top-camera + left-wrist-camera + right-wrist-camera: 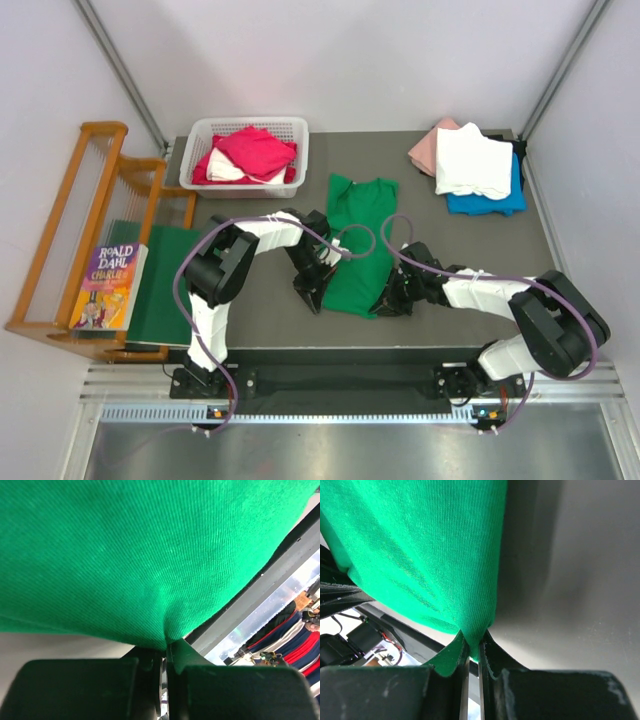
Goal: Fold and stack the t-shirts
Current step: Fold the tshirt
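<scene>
I need to lift my right gripper next, carry the pinched near corner of the green t-shirt outward over the far end of the t-shirt and let it go, because the t-shirt lies long.
A bright green t-shirt (pixel 360 245) lies folded lengthwise in a narrow strip at the table's middle. My left gripper (pixel 322 283) is shut on its near left corner; in the left wrist view the green cloth (pixel 150 560) bunches into the closed jaws of the gripper (pixel 166 647). My right gripper (pixel 385 297) is shut on the near right corner, with the green cloth (pixel 420 555) pinched at the gripper's tips (pixel 472 647). A folded stack of pink, white and blue t-shirts (pixel 470 168) sits at the back right. A red and a white t-shirt (pixel 250 155) lie in the basket.
A white plastic basket (pixel 200 140) stands at the back left. A wooden rack (pixel 75 215) with a darker green mat (pixel 160 290) and a Roald Dahl book (pixel 108 285) stands left of the table. The table's near edge (pixel 340 350) runs close behind both grippers.
</scene>
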You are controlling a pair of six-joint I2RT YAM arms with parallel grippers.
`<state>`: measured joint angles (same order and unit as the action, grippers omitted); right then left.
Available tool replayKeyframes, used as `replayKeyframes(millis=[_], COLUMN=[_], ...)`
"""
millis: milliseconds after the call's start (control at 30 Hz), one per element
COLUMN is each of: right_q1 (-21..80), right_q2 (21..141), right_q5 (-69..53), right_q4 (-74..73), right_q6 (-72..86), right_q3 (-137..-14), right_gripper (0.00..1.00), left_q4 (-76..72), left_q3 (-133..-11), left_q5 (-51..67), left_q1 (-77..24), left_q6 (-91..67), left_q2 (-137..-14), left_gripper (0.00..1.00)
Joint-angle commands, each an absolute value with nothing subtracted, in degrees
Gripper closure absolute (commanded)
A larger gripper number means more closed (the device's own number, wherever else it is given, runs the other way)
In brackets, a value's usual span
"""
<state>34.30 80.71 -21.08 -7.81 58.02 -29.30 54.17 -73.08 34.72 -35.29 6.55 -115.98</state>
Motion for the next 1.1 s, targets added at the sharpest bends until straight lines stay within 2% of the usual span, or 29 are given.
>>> replayKeyframes(millis=[0,367,867,1067], right_q1=[33.9,34.0,35.5,35.7], right_q2=[80.3,74.8,56.3,51.2], right_q5=[-19.0,-19.4,-19.0,-19.4], right_q4=[-8.0,-11.2,-24.3,-26.3], right_q6=[56.0,55.6,57.4,59.1], right_q3=[-28.4,-26.5,-24.8,-25.9], right_gripper=[1.0,1.0,1.0,1.0], left_q4=[51.4,58.5,72.0,75.7], left_q3=[-73.6,-73.5,-72.0,-75.9], left_q5=[30.5,30.3,31.8,32.9], left_q1=[-35.4,-35.4,-37.7,-39.1], left_q6=[9.8,16.2,25.0,25.3], left_q2=[-113.9,-103.5,-90.3,-90.0], left_gripper=[1.0,1.0,1.0,1.0])
